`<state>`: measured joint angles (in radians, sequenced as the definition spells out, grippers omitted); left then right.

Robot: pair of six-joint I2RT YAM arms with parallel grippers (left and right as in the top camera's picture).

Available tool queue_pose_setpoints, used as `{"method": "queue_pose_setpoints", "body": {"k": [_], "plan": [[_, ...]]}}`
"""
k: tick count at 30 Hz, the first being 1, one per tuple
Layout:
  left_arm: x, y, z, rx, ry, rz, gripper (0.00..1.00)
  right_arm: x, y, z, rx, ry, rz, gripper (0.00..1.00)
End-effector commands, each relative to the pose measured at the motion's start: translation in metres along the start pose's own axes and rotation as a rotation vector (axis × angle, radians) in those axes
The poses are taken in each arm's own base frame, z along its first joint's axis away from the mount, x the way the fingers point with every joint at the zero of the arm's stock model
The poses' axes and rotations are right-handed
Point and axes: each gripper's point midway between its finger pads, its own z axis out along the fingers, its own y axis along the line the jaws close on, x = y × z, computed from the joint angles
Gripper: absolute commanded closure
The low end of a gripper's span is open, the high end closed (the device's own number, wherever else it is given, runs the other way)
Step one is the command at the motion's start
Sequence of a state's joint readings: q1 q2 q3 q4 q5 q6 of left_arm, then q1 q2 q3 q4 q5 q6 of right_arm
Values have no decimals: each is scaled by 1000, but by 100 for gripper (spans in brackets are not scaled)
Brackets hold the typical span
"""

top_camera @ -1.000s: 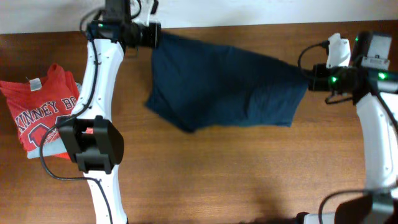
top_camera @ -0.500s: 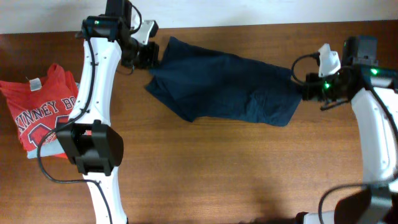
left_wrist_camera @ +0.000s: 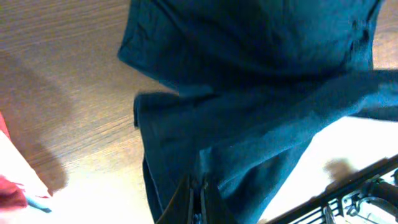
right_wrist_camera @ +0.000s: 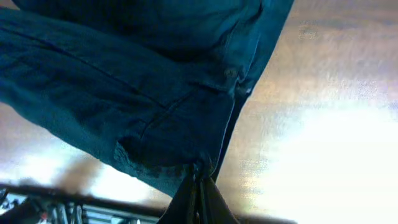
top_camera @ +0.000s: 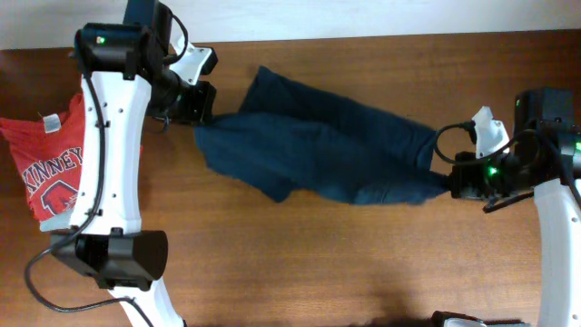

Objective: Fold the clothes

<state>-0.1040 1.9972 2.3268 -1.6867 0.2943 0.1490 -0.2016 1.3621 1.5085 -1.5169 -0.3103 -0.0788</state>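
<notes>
My left gripper holds the end, and the garment's far corner (top_camera: 264,76) is farther outward than the gripper and to its right in the overhead view. My left gripper will next lower the end toward that corner and let go.
A dark navy garment (top_camera: 318,150) hangs stretched between my two grippers above the wooden table (top_camera: 363,263), sagging in folds. My left gripper (top_camera: 201,113) is shut on its left end near the table's back left. My right gripper (top_camera: 451,180) is shut on its right end at the right side. In the left wrist view the fingers (left_wrist_camera: 198,194) pinch the navy cloth (left_wrist_camera: 249,93). In the right wrist view the fingers (right_wrist_camera: 199,180) pinch a frayed hem corner of the cloth (right_wrist_camera: 124,93). Both sets of fingertips are buried in fabric.
A red printed T-shirt (top_camera: 56,168) lies crumpled at the left edge of the table, partly behind the left arm (top_camera: 113,154). Its red edge shows in the left wrist view (left_wrist_camera: 11,180). A white wall band (top_camera: 363,18) borders the table's back edge.
Both grippers carried the navy garment toward the table's front. The left gripper moved left and forward, the right gripper forward. The cloth now hangs narrower and more diagonal.
</notes>
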Motion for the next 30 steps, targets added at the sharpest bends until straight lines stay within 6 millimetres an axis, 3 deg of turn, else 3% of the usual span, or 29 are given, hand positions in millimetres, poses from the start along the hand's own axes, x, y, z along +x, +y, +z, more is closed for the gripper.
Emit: {"method": "queue_pose_setpoints", "body": {"k": [1, 6, 14, 20, 30], "plan": [[5, 0, -9, -21, -13, -5, 100, 2, -1, 1, 10, 17, 4, 96], [-12, 4, -7, -33, -74, 21, 100, -12, -13, 5, 70, -14, -5, 96], [-73, -6, 11, -48, -279, 133, 99, -37, -31, 19, 134, -42, -7, 96], [-89, -10, 44, -47, -317, 175, 99, -53, -46, 44, 164, -10, 30, 96], [-114, 7, 85, -84, -406, 194, 98, -84, -77, 68, 282, -48, 108, 96]]}}
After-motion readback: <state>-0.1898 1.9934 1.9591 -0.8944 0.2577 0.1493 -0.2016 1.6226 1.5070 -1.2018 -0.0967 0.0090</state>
